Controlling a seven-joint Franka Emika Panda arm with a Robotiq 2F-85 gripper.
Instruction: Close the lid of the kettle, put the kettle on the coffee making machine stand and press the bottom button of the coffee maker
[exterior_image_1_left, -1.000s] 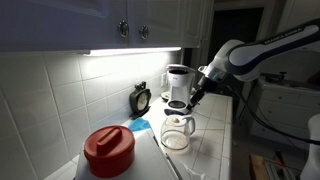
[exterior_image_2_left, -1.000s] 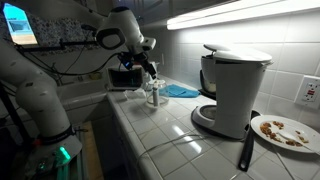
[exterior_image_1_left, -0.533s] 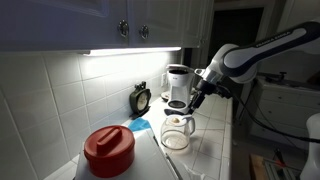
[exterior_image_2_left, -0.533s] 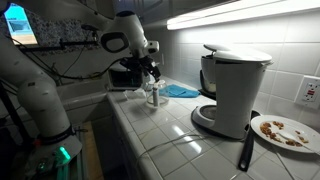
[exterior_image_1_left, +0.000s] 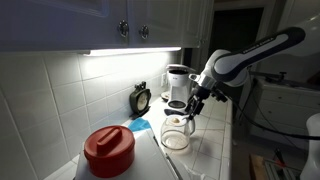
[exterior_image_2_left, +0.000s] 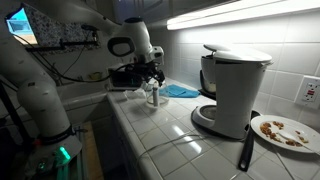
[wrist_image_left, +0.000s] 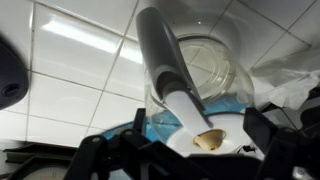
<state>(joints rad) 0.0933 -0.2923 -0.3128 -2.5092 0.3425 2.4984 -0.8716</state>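
Note:
My gripper needs to turn and come around onto the top of the carafe's light grey handle (exterior_image_1_left: 190, 120) (wrist_image_left: 178, 88), since the handle runs at a slant between my open fingers.
The kettle is a glass carafe (exterior_image_1_left: 177, 134) with a light grey handle, standing on the tiled counter; it shows in both exterior views (exterior_image_2_left: 153, 96). My gripper (exterior_image_1_left: 195, 106) hangs just above its top, also in an exterior view (exterior_image_2_left: 152, 79). In the wrist view the carafe (wrist_image_left: 215, 62), its handle (wrist_image_left: 160, 50) and its white lid (wrist_image_left: 190, 110) lie right below my open gripper (wrist_image_left: 180, 145), with one finger on each side of the lid. The white coffee maker (exterior_image_1_left: 178, 84) stands behind the carafe, and its round stand (exterior_image_2_left: 215, 122) holds nothing.
A red lidded pot (exterior_image_1_left: 108, 150), a black clock (exterior_image_1_left: 141, 98) and a blue cloth (exterior_image_1_left: 140, 127) lie on the counter. A plate with crumbs (exterior_image_2_left: 283, 131) and a black utensil (exterior_image_2_left: 245, 150) lie beside the coffee maker. Wall cabinets hang overhead.
My gripper has come down and slightly closer to the carafe's top. The carafe has not moved.

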